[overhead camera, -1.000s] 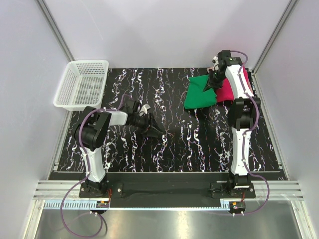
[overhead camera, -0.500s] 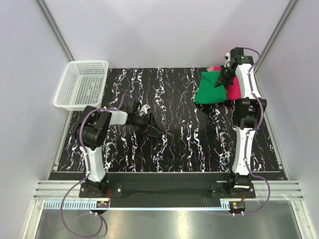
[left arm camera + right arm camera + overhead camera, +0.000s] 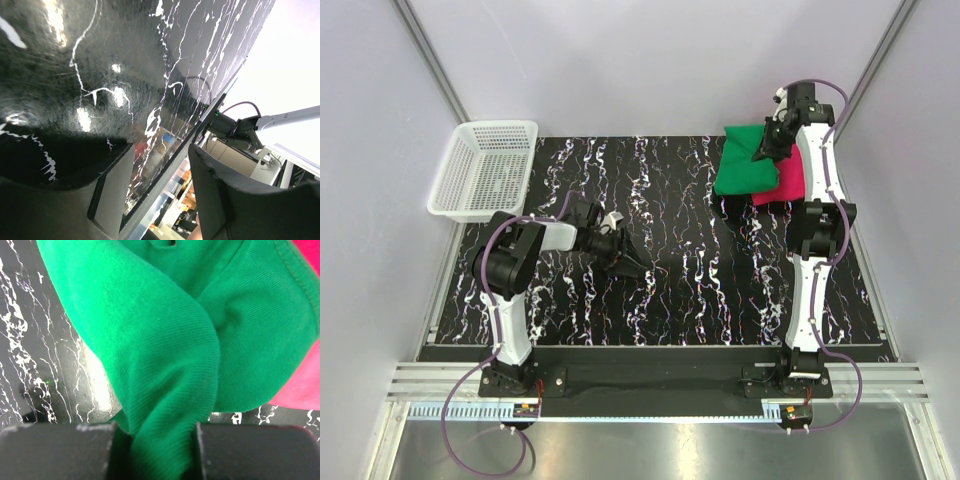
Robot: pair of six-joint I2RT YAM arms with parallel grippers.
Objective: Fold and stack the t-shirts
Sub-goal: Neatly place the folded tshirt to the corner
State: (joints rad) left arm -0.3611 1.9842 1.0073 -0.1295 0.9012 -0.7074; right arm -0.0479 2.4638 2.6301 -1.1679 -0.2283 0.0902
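Observation:
My right gripper moves to the right in the top view next, lowers the green t-shirt onto the hot pink t-shirt (image 3: 304,377), then releases it. The green cloth (image 3: 165,365) overhangs the hot pink t-shirt's side.
A folded bright green t-shirt (image 3: 747,162) hangs at the table's far right corner, partly over a folded hot pink t-shirt (image 3: 790,180) that lies under it. My right gripper (image 3: 772,148) is shut on the green shirt's right edge; green cloth (image 3: 165,365) bunches between its fingers (image 3: 235,450), and pink cloth (image 3: 300,385) shows at the right. My left gripper (image 3: 632,262) rests low over the table's left-middle, open, with nothing between its fingers (image 3: 112,185).
A white plastic mesh basket (image 3: 485,170) stands at the far left corner, partly off the black marbled tabletop (image 3: 650,200). Grey walls close in the back and both sides. The right arm stretches along the table's right edge.
My right gripper has carried the green t-shirt rightward and farther back, so that it now overlaps the pink one. The left arm has stayed put.

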